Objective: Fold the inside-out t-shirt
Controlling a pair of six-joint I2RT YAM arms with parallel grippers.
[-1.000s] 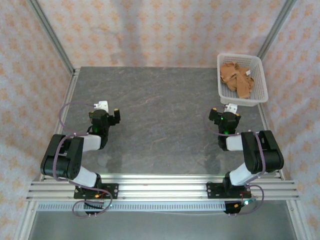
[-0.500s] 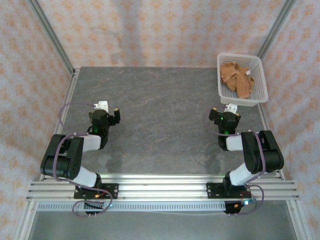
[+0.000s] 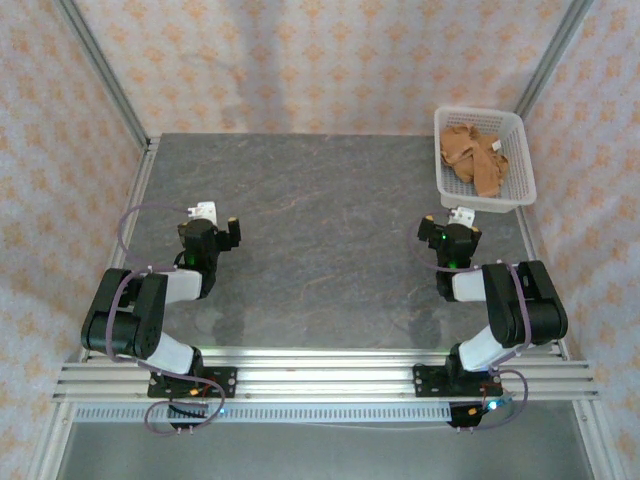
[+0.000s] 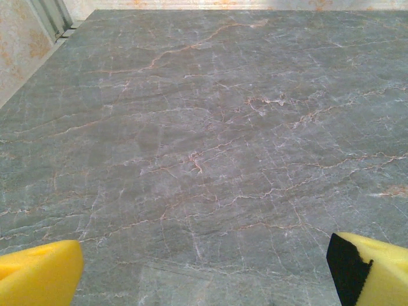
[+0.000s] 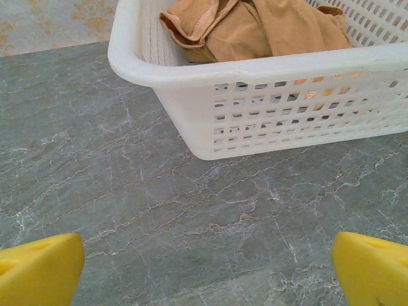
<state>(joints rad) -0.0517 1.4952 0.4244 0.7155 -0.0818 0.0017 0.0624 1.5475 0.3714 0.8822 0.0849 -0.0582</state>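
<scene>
My right gripper is in front of the t-shirt, so I next need to lift it outward over the basket's near rim, then lower its open fingers onto the bundle's crumpled fold [image 3: 462, 149] [image 5: 220, 24].
The inside-out t-shirt [image 3: 475, 160] is an orange-tan bundle crumpled inside a white basket [image 3: 487, 204] at the table's far right. From the right wrist view its folds [image 5: 268, 29] rise above the basket's rim [image 5: 255, 67]. My right gripper [image 3: 455, 222] hovers just in front of the basket, open [image 5: 207, 268], with bare table between its yellow fingertips. My left gripper [image 3: 212, 224] is over the left side of the table, far from the shirt. It is open [image 4: 204, 271] too, holding nothing, with only marbled table ahead of it.
The grey marbled table [image 3: 320, 230] stretches between the two arms. Metal frame posts [image 3: 100, 70] and patterned walls close it in on three sides. The basket's perforated wall [image 5: 287, 108] stands close ahead of the right gripper.
</scene>
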